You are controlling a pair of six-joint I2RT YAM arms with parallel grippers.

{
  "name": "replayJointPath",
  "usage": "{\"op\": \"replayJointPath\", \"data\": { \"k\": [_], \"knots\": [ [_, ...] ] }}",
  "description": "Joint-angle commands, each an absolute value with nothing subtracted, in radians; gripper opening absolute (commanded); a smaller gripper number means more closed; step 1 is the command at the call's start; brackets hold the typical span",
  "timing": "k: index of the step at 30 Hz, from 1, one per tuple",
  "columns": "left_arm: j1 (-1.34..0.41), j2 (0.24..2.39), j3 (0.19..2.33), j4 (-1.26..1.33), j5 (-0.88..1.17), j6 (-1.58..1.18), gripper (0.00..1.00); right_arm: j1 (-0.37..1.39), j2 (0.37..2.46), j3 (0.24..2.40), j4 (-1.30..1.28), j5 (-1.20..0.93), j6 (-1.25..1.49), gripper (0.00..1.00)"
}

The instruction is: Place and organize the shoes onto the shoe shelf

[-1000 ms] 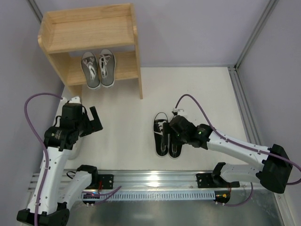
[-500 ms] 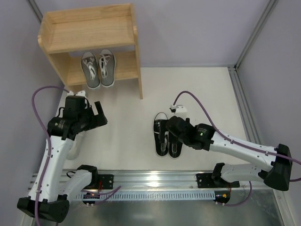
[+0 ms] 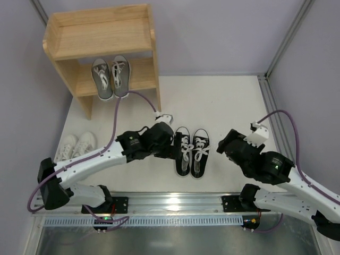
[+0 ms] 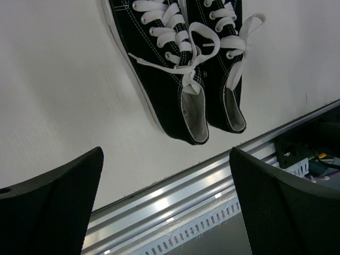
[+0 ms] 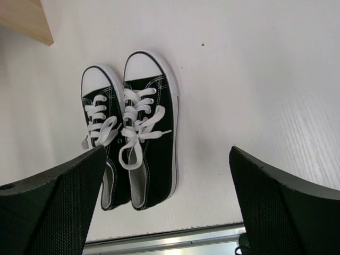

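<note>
The black canvas shoes (image 3: 192,151) stand close together, so the robot's left gripper needs to move across over them next and go down onto their neighboring inner sides by the openings.
The black canvas shoes (image 3: 192,151) stand side by side on the table, toes toward the back. They also show in the left wrist view (image 4: 183,69) and the right wrist view (image 5: 130,143). My left gripper (image 3: 171,147) is open and empty just left of them, reaching in from the left (image 4: 167,212). My right gripper (image 3: 227,144) is open and empty to their right, apart from them (image 5: 167,207). The grey shoes (image 3: 111,77) sit on the lower tier of the wooden shoe shelf (image 3: 95,37). The white shoes (image 3: 77,146) lie at the left.
The metal rail (image 3: 175,204) runs along the near edge and shows in the left wrist view (image 4: 175,202). Purple walls close the left and back. A shelf corner (image 5: 21,18) shows at the top left of the right wrist view.
My left arm swung from the far left across to the black pair. My right arm drew back to the right, off the black pair. The white pair is now partly uncovered.
</note>
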State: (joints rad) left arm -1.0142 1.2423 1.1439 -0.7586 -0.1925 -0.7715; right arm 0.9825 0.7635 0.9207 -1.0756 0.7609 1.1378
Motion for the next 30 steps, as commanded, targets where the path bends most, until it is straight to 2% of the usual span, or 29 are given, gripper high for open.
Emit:
{"op": "replayJointPath", "data": {
  "k": [1, 7, 12, 24, 27, 30],
  "knots": [
    [-1.078, 1.324, 1.209, -0.619, -0.340, -0.883, 0.98, 0.979, 0.698, 0.928, -1.258, 0.896, 1.311, 0.97],
    [-1.167, 1.547, 1.331, -0.589, -0.466, -0.942, 0.98, 0.979, 0.620, 0.953, -1.353, 0.925, 1.342, 0.97],
    [-1.190, 1.672, 1.377, -0.526, -0.451, -0.939, 0.98, 0.977, 0.603, 0.954, -1.355, 0.916, 1.325, 0.97],
    [-1.235, 1.818, 1.410, -0.626, -0.471, -0.986, 0.97, 0.979, 0.543, 0.931, -1.335, 0.907, 1.301, 0.97],
    [-1.236, 1.836, 1.399, -0.618, -0.474, -0.989, 0.93, 0.979, 0.545, 0.925, -1.318, 0.900, 1.287, 0.97],
    [-1.236, 1.856, 1.393, -0.612, -0.480, -0.989, 0.82, 0.979, 0.546, 0.917, -1.301, 0.893, 1.270, 0.97]
  ]
}}
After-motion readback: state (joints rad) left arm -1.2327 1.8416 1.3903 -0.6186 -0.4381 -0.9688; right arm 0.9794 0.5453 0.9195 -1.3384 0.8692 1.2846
